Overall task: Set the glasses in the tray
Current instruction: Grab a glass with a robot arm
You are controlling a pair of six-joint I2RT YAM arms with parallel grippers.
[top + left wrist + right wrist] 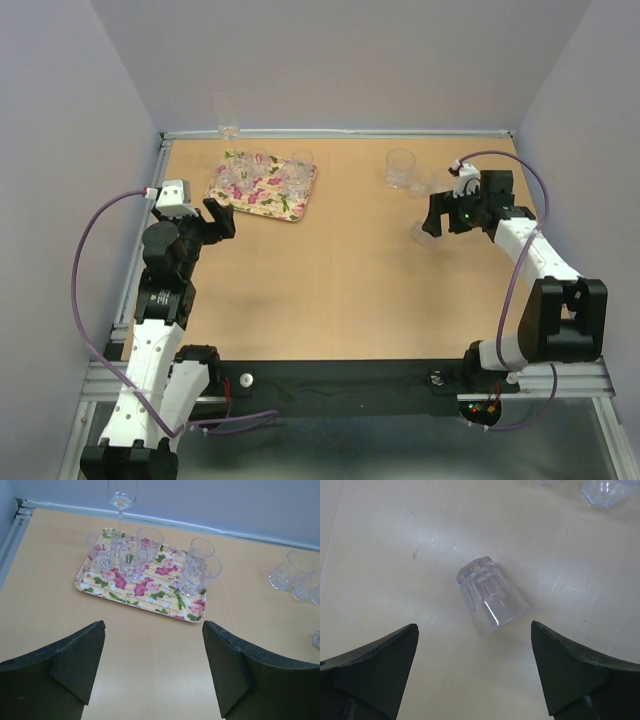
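Next, my right gripper moves down to pinch the small glass's near rim edge (pixel 431 243) (pixel 482 632), since the glass lies below with its open rim facing the fingers.
The flowered tray (pixel 278 202) (pixel 150 587) lies at the far left of the table with several clear glasses (pixel 255 168) (pixel 132 561) standing on it. My left gripper (pixel 216 220) (pixel 153 625) hovers open just in front of the tray's near edge, nothing between its fingers. At the right, one small glass (pixel 425 235) (pixel 490 597) lies on its side on the table. My right gripper (pixel 438 214) (pixel 473 626) is open just short of it, without touching it. More glasses (pixel 401 168) (pixel 287 570) stand beyond, at the far right.
A tall stemmed glass (pixel 228 115) (pixel 121 500) stands on the tray toward its back edge. Two glass bases (pixel 605 490) show at the top of the right wrist view. Walls close the table at the back and both sides.
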